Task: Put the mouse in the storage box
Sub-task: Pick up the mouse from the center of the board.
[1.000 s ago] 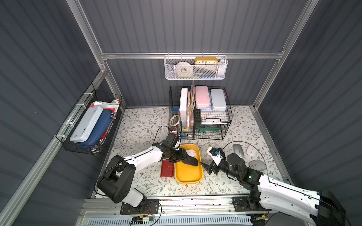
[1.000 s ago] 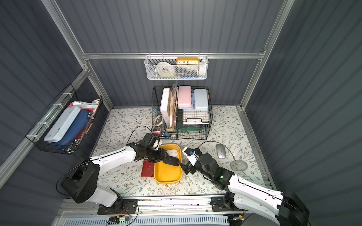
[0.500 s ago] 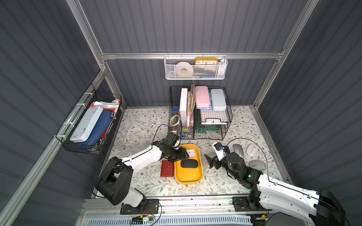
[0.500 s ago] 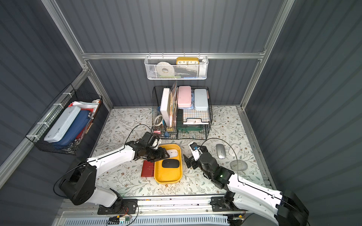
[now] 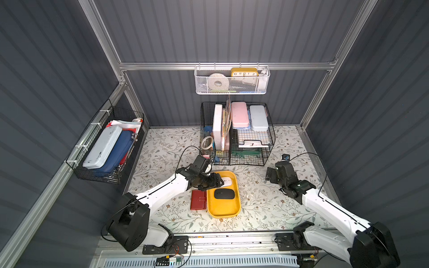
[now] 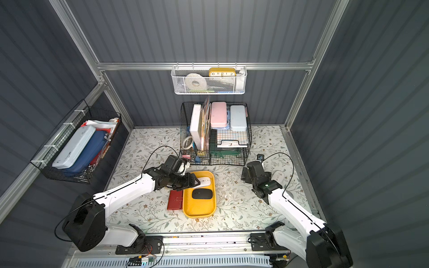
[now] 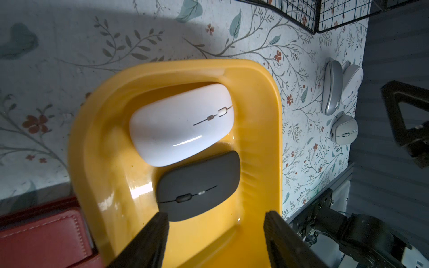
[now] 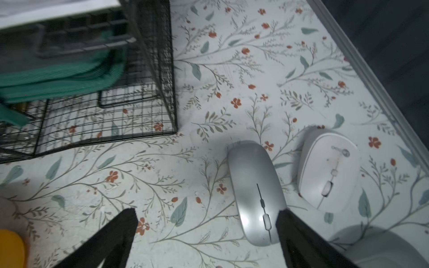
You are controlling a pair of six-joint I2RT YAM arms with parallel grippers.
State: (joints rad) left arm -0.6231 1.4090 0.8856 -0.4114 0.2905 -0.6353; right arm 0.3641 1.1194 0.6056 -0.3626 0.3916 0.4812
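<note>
Next, the right gripper moves down and toward the neighbouring white mouse, fingers astride the silver mouse's middle (image 8: 256,189), since that mouse sits off-center near one finger.
The yellow storage box (image 5: 223,208) (image 6: 197,208) (image 7: 97,143) lies on the floral floor. Two mice lie in it side by side: a white mouse (image 5: 227,181) (image 6: 206,181) (image 7: 181,125) and a dark grey mouse (image 5: 224,193) (image 6: 202,193) (image 7: 197,185). My left gripper (image 5: 216,182) (image 7: 216,215) hangs open over the box's left side with nothing between its fingers. At the right, my right gripper (image 5: 270,174) (image 8: 206,213) is open above the floor, and one finger is beside a silver mouse (image 8: 255,192). A white mouse (image 8: 329,171) lies just past that one.
A red wallet (image 5: 198,199) lies against the box's left side. A black wire rack (image 5: 236,137) with cases stands behind it, and its corner (image 8: 162,92) is close to my right gripper. A third pale mouse (image 7: 344,130) lies near the right wall. Baskets hang on the left wall (image 5: 104,148) and back wall (image 5: 232,81).
My left gripper opened wider and rose a little over the box. My right arm swung away from the box towards the mice at the right.
</note>
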